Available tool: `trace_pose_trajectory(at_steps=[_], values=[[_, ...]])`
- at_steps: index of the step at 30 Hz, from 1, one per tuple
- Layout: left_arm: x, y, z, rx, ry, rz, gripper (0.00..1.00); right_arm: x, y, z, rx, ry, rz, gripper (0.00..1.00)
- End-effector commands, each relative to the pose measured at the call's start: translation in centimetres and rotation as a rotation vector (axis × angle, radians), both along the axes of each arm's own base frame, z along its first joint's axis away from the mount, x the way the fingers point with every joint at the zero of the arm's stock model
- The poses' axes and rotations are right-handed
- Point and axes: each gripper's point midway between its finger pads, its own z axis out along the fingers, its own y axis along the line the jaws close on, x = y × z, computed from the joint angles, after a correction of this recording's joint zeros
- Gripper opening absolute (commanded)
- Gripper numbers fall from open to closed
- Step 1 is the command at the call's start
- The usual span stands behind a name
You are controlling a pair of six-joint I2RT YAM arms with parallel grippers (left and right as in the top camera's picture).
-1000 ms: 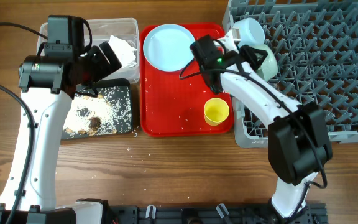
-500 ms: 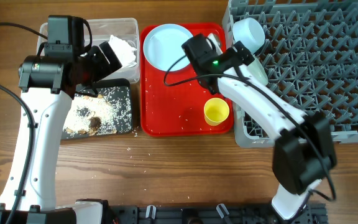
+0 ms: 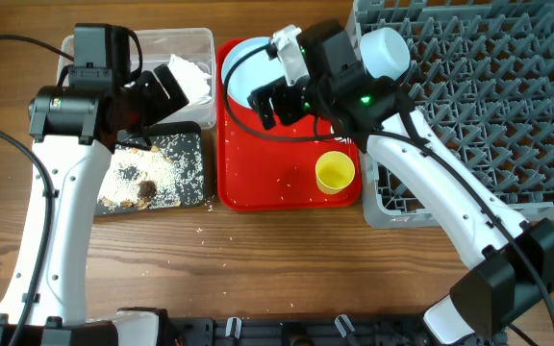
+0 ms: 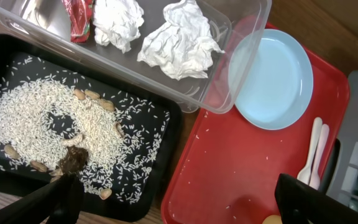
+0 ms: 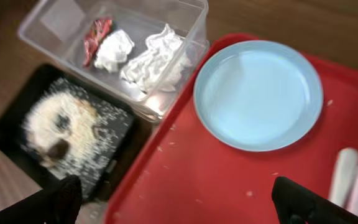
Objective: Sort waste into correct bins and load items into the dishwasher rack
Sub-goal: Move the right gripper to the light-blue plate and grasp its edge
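I need to lower my right gripper next and turn it onto the rim of the light blue plate (image 3: 243, 60) facing the spoon and fork, because empty tray separates them.
My right gripper (image 3: 271, 96) (image 5: 179, 208) hangs open and empty over the red tray (image 3: 277, 178), at the near edge of the light blue plate (image 3: 243, 60) (image 5: 258, 93). A white spoon and fork (image 5: 353, 177) (image 4: 312, 155) lie beside the plate. On the tray's right side stands the yellow cup (image 3: 335, 172). A pale bowl (image 3: 385, 50) sits in the left corner of the grey dishwasher rack (image 3: 489, 106). My left gripper (image 3: 166, 91) (image 4: 182, 208) is open and empty above the black tray (image 4: 17, 53) of rice scraps (image 4: 42, 118). Napkins (image 4: 178, 40) and a red wrapper (image 4: 78, 15) lie in the clear tub (image 3: 195, 40).
Loose grains dot the red tray (image 4: 241, 168) and the wooden table (image 3: 200, 231) in front of the black tray (image 3: 192, 139). The rack fills the right side, and my right arm (image 3: 450, 202) crosses its left edge.
My right gripper has opened and swung left from the rack's corner to over the red tray and plate, leaving the bowl in the rack. The left arm has not moved.
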Motion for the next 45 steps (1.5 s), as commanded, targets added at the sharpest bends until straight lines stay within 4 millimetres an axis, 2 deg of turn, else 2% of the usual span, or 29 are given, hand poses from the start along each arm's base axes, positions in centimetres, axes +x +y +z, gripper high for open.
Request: trace_pose_trajectory(at_steps=[1, 2, 4, 6, 9, 15, 20, 24, 27, 30, 31, 33, 37, 41, 43, 45], values=[[0.1, 0.3, 0.0, 0.014, -0.002, -0.002, 1.00, 0.7, -1.1, -0.9, 0.119, 0.159, -0.290, 0.89], [0.1, 0.3, 0.0, 0.014, -0.002, -0.002, 1.00, 1.5, -2.2, -1.4, 0.137, 0.182, -0.423, 0.87], [0.1, 0.3, 0.0, 0.014, -0.002, -0.002, 1.00, 2.4, -2.5, -1.9, 0.169, 0.202, -0.516, 0.77], [0.1, 0.3, 0.0, 0.014, -0.002, -0.001, 1.00, 3.8, -2.3, -3.3, 0.206, 0.225, -0.574, 0.72], [0.1, 0.3, 0.0, 0.014, -0.002, -0.002, 1.00, 5.9, -2.1, -7.9, 0.204, 0.278, -0.634, 0.70], [0.1, 0.3, 0.0, 0.014, -0.002, -0.002, 1.00, 7.4, -3.9, -17.3, 0.133, 0.405, -0.772, 0.65], [0.1, 0.3, 0.0, 0.014, -0.002, -0.002, 1.00, 8.6, -4.5, -20.1, 0.132, 0.403, -0.807, 0.63], [0.1, 0.3, 0.0, 0.014, -0.002, -0.002, 1.00, 8.5, -5.1, -22.1, 0.098, 0.414, -0.843, 0.57], [0.1, 0.3, 0.0, 0.014, -0.002, -0.002, 1.00, 8.1, -5.2, -22.6, 0.089, 0.435, -0.854, 0.49], [0.1, 0.3, 0.0, 0.014, -0.002, -0.002, 1.00, 7.6, -5.5, -22.8, 0.071, 0.453, -0.860, 0.33], [0.1, 0.3, 0.0, 0.014, -0.002, -0.002, 1.00, 7.3, -5.6, -22.9, 0.059, 0.471, -0.858, 0.24], [0.1, 0.3, 0.0, 0.014, -0.002, -0.002, 1.00, 6.7, -5.7, -22.9, 0.043, 0.507, -0.854, 0.12], [0.1, 0.3, 0.0, 0.014, -0.002, -0.002, 1.00, 6.0, -7.3, -22.5, -0.038, 0.546, -0.849, 0.08], [0.1, 0.3, 0.0, 0.014, -0.002, -0.002, 1.00, 6.2, -8.2, -21.1, -0.089, 0.537, -0.804, 0.04], [0.1, 0.3, 0.0, 0.014, -0.002, -0.002, 1.00, 6.7, -8.4, -19.7, -0.076, 0.508, -0.780, 0.04], [0.1, 0.3, 0.0, 0.014, -0.002, -0.002, 1.00, 7.3, -8.2, -17.0, -0.065, 0.439, -0.720, 0.04]])
